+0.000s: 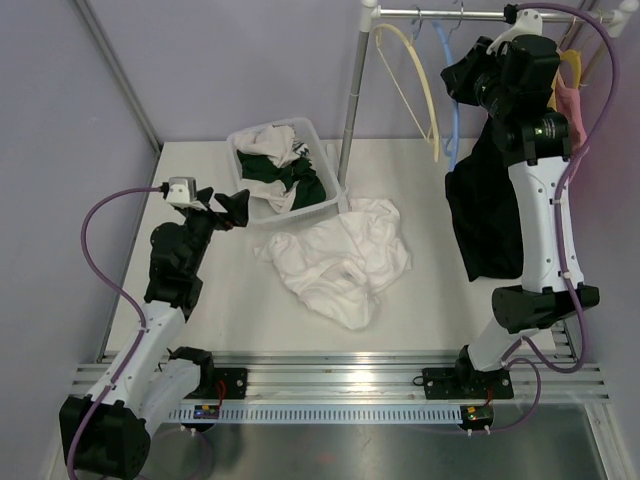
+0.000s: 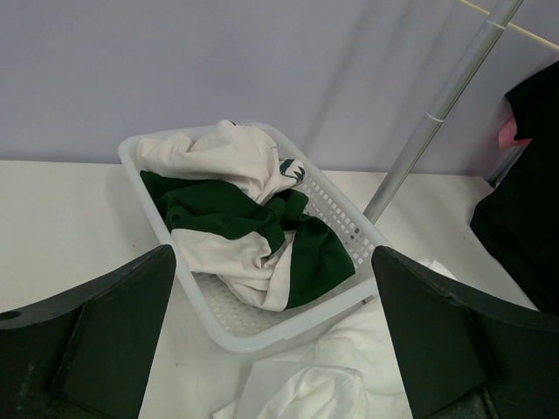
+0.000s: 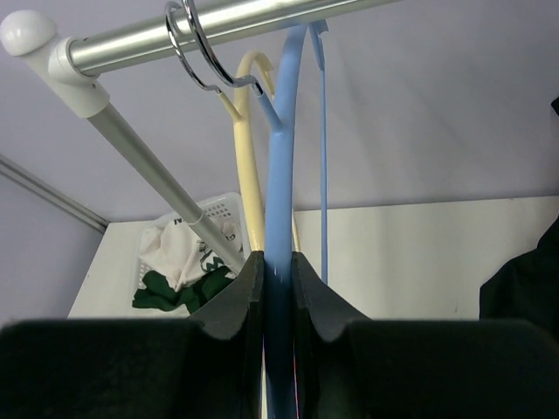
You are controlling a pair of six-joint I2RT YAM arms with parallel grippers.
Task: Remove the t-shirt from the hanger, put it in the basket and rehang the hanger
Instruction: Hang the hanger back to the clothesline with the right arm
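The yellow hanger [image 1: 421, 72] [image 3: 247, 166] hangs left of my right gripper in the top view. My right gripper should next slide the blue hanger along the bar toward it and let go.
A black t-shirt [image 1: 485, 220] hangs at the right under the rail [image 1: 440, 14]; my right arm covers its top, so what carries it is hidden. It also shows in the left wrist view as a black t-shirt [image 2: 524, 192]. My right gripper [image 1: 462, 82] is up at the rail, and its jaws [image 3: 278, 255] are shut on the shoulder of a bare blue hanger [image 3: 281, 175] hooked on the rail. My left gripper [image 1: 232, 208] hovers low at the left and is open [image 2: 272, 262], nothing between its fingers, facing the basket.
A white basket [image 1: 322, 160] holding white and green clothes sits at the back. A crumpled white t-shirt [image 1: 345, 260] lies mid-table in front of it. A bare yellow hanger [image 1: 415, 75] hangs left of the blue one. The rack's pole [image 1: 352, 100] stands beside the basket.
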